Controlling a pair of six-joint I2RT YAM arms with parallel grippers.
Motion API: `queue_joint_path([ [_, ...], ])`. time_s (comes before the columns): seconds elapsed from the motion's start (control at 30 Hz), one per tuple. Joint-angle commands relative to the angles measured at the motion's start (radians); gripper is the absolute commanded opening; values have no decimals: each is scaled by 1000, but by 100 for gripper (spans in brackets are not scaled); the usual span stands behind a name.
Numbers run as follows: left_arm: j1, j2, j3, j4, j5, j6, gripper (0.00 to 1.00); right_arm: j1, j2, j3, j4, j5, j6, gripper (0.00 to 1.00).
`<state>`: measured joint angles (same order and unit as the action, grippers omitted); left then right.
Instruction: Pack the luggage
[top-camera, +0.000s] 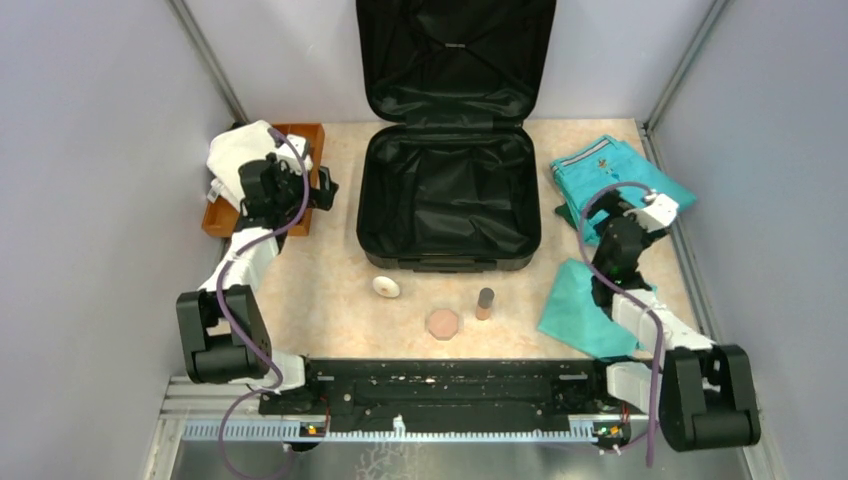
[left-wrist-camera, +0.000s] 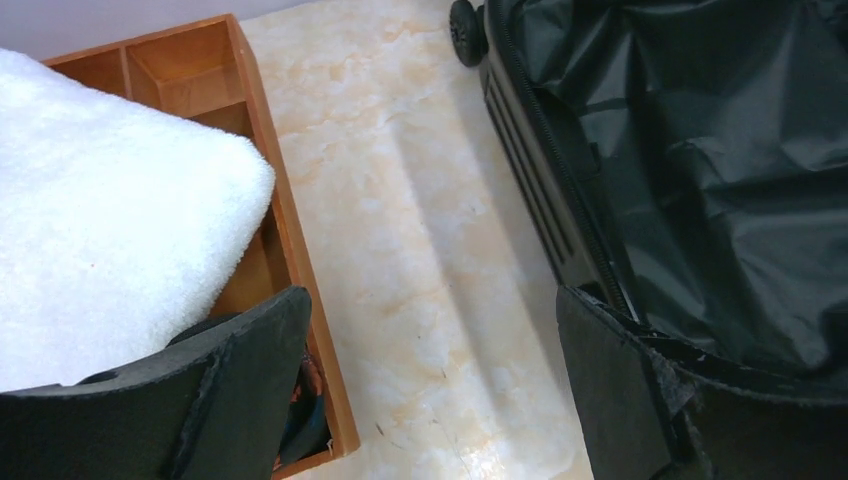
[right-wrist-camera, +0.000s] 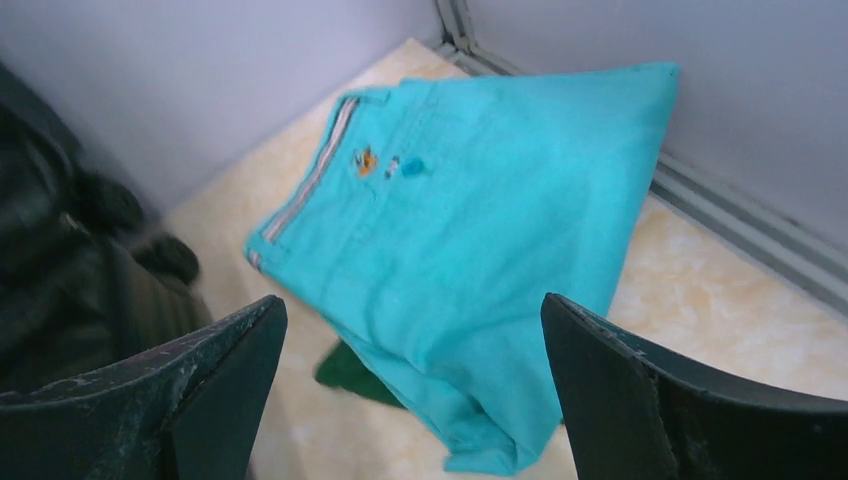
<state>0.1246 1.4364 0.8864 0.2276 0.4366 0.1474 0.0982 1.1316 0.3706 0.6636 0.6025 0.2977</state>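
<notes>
I will turn my right gripper next and move it down onto the narrow near end (top-camera: 591, 235) (right-wrist-camera: 495, 440) of the folded turquoise trousers, because that end fits between its open fingers.
The black suitcase (top-camera: 448, 195) lies open at the back middle, lid up, its lined base empty; it also shows in the left wrist view (left-wrist-camera: 700, 160). My left gripper (top-camera: 318, 190) is open and empty, between the wooden tray (top-camera: 300, 135) and the suitcase's left side. A folded white towel (top-camera: 240, 155) lies on the tray, also in the left wrist view (left-wrist-camera: 100, 200). My right gripper (top-camera: 612, 205) is open and empty, just above the near edge of the folded turquoise trousers (top-camera: 605, 170), which lie in the middle of the right wrist view (right-wrist-camera: 480, 220).
A teal cloth (top-camera: 580, 310) lies at the near right. A white round object (top-camera: 387, 287), a pink octagonal puck (top-camera: 442, 324) and a small brown cylinder (top-camera: 485, 302) stand in front of the suitcase. Grey walls enclose three sides.
</notes>
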Motion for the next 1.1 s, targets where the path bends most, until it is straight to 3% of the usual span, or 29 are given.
queue_joint_path([
  [0.0,6,-29,135,-318,75,26,99,-142,-100,94,-275,-171,419,99],
  [0.1,6,-18,212,-400,104,-3,99,-155,-48,259,-376,-210,375,99],
  [0.3,-7,25,279,-478,232,-15,98,-157,294,882,-1094,-123,374,99],
  [0.4,-52,60,321,-539,221,16,98,-178,395,1031,-1267,-141,413,99],
  [0.53,-119,87,341,-574,177,46,98,-278,422,1040,-1342,-328,467,99],
  [0.73,-172,117,353,-587,173,63,98,-392,399,871,-1375,-422,491,95],
  [1.07,-174,114,356,-608,160,79,98,-402,404,680,-1251,-540,537,85],
])
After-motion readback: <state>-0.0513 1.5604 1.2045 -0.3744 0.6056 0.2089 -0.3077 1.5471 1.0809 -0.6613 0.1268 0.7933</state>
